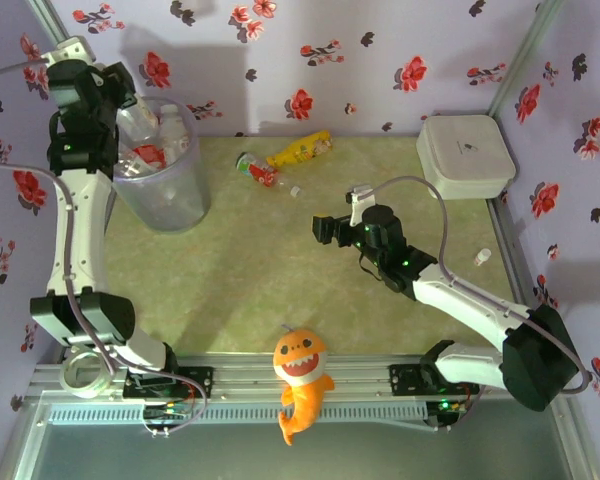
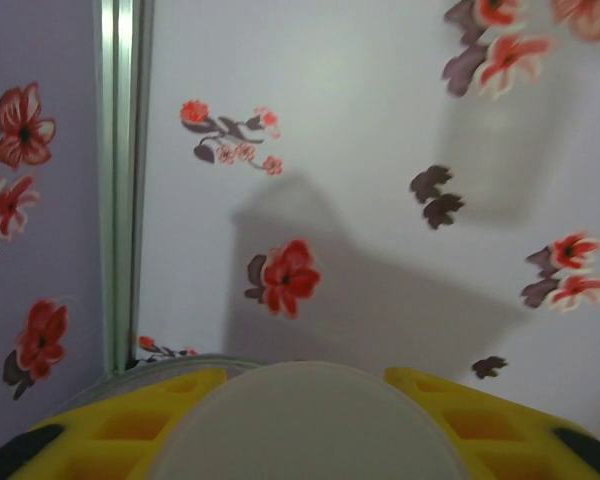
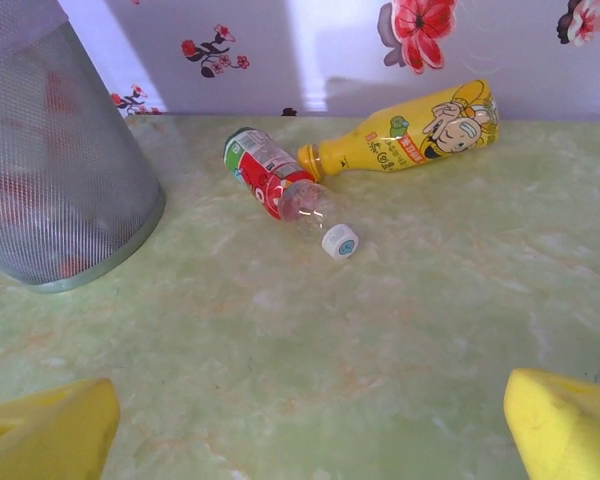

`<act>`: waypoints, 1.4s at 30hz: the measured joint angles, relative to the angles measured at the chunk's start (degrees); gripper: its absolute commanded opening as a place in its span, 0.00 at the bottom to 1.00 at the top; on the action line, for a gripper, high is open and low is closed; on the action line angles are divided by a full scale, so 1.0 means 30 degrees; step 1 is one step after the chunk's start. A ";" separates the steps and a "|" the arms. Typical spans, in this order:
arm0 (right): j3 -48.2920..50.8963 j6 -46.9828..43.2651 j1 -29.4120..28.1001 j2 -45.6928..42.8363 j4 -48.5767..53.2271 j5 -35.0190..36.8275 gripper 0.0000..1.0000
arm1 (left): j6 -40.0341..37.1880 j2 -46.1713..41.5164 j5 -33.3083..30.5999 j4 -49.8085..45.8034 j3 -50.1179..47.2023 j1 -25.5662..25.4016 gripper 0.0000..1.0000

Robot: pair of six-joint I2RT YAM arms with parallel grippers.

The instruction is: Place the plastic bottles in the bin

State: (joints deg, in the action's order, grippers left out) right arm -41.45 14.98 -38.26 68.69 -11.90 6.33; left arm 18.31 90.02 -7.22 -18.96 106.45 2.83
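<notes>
My left gripper faces the flowered wall above the bin's opening, so I need to tilt it down, lower it inside and release the clear bottle.
The bin stands at the back left with several bottles inside; its mesh-looking wall also shows in the right wrist view. My left gripper is raised over the bin's rim. It is shut on a clear plastic bottle, whose round white end sits between the yellow fingers. A red-labelled bottle with a white cap and a yellow bottle lie on the table by the back wall. My right gripper is open, low over the table and short of them, with nothing between its fingers.
A white square lidded box sits at the back right, and a small pale bottle lies by the right wall. An orange plush fish rests at the near edge. Flowered walls close in the table, with a metal post in the corner.
</notes>
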 measured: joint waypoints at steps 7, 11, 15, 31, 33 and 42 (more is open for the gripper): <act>0.0015 0.0000 0.0015 0.0000 0.0255 0.0197 0.99 | -0.0262 0.0984 -0.0117 -0.0255 -0.1486 0.0022 0.08; 0.0015 0.0000 0.0015 0.0000 0.0306 0.0277 0.99 | -0.0321 0.1093 -0.0102 -0.0262 -0.2382 0.0000 0.08; 0.0015 -0.0007 0.0015 0.0131 0.0306 0.0350 0.99 | -0.0321 0.1173 -0.0102 -0.0102 -0.3024 -0.0189 0.08; 0.0015 -0.0007 0.0015 0.0466 0.0386 0.0408 0.99 | 0.0233 0.1676 0.0124 0.0117 -0.5632 -0.0262 0.08; 0.0015 -0.0007 0.0015 0.0466 0.0379 0.0408 0.99 | 0.0299 0.1851 0.0117 0.0168 -0.5916 -0.0262 0.08; 0.0015 -0.0007 0.0015 0.0466 0.0386 0.0415 0.99 | 0.0313 0.1909 0.0182 0.0000 -0.6127 -0.0211 0.66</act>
State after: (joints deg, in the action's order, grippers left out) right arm -41.41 14.96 -38.22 70.08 -10.74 7.57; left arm 19.25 95.74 -6.68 -18.96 88.07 2.20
